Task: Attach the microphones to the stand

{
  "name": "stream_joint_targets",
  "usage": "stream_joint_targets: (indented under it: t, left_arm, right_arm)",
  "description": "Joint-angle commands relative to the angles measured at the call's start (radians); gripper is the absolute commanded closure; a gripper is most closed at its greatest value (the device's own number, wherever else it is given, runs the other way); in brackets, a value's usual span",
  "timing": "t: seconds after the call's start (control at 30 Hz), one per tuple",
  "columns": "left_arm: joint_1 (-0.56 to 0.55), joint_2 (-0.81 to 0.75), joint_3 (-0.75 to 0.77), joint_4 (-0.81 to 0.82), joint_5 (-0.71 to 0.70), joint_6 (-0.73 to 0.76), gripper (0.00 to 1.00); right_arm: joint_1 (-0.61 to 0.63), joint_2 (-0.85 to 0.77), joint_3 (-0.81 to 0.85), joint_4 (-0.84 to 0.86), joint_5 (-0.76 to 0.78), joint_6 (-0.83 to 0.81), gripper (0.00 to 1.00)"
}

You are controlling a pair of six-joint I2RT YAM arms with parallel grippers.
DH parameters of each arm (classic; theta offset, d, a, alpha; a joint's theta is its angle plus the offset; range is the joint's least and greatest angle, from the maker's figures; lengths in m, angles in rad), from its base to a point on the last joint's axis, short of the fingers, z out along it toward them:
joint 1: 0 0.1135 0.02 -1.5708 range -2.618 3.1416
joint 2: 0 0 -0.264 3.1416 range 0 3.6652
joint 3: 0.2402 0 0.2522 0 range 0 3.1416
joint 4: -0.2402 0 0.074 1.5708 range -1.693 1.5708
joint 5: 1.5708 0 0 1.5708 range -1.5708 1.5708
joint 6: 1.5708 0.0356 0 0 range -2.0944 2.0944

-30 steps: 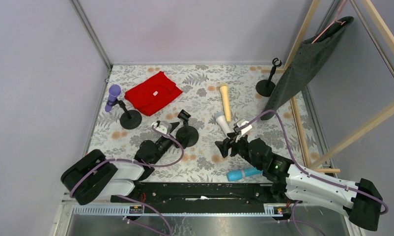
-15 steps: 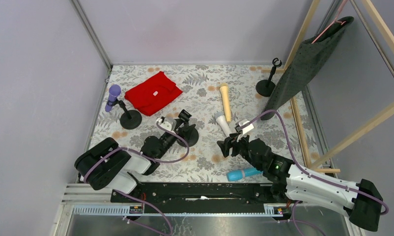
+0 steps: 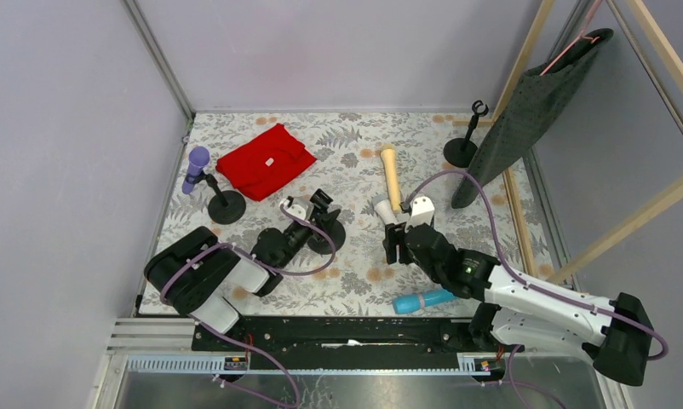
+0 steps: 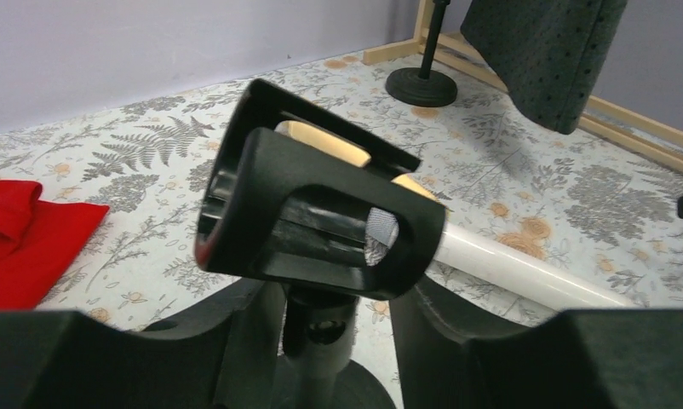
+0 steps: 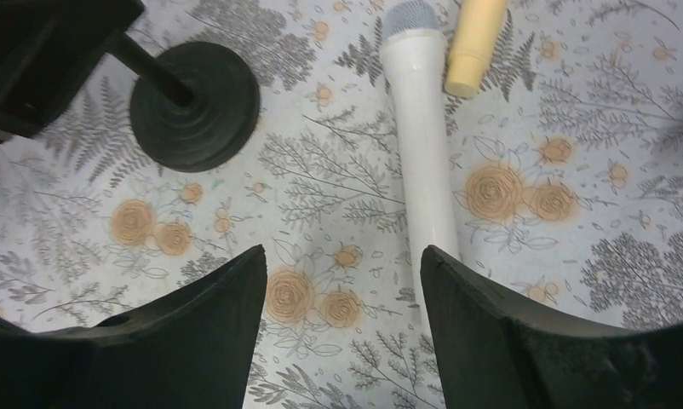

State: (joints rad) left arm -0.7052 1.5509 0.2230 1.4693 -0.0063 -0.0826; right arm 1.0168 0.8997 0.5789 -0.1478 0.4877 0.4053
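The fingers of my right gripper are above the end of the handle, so I should next move them outward and down onto the white microphone's neck (image 3: 386, 211) (image 5: 416, 72).
A black stand (image 3: 325, 233) rises mid-table, and its clip (image 4: 321, 213) fills the left wrist view. My left gripper (image 3: 309, 225) (image 4: 334, 341) is closed around its post (image 4: 321, 354). The white microphone (image 3: 383, 212) (image 5: 419, 136) lies flat beside the cream-yellow microphone (image 3: 391, 175) (image 5: 474, 43). My right gripper (image 3: 398, 249) (image 5: 342, 281) hangs open over the white one's handle end, its right finger above the handle. The purple microphone (image 3: 195, 169) sits in the left stand (image 3: 226, 207). The light blue microphone (image 3: 423, 300) lies near my right arm.
A red cloth (image 3: 266, 160) lies at the back left. Another bare stand (image 3: 461, 152) is at the back right, next to a grey cloth (image 3: 525, 111) hanging from a wooden frame (image 3: 525, 234). Grey walls close the table on the left and at the back.
My left arm has reached forward to the middle stand and its jaws have narrowed around the post. My right gripper has turned above the white microphone.
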Motion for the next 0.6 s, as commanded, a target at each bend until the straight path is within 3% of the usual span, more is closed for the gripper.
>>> stream_joint_targets:
  t: [0.0,0.13,0.33,0.57]
  left_arm:
    - [0.034,0.025,0.039,0.114,0.034,0.000,0.53]
    - [0.064,0.037,0.057,0.115,0.082,-0.017,0.52]
    - [0.079,0.034,0.055,0.114,0.127,-0.014,0.45]
    - [0.091,0.041,0.052,0.114,0.144,-0.003,0.40]
  right_arm:
    - [-0.057,0.076,0.087,-0.134,-0.027,0.061,0.27]
    - [-0.190,0.177,0.136,-0.160,-0.195,0.047,0.27]
    - [-0.280,0.370,0.253,-0.145,-0.337,-0.077,0.25]
    - [-0.351,0.596,0.422,-0.179,-0.400,-0.171,0.36]
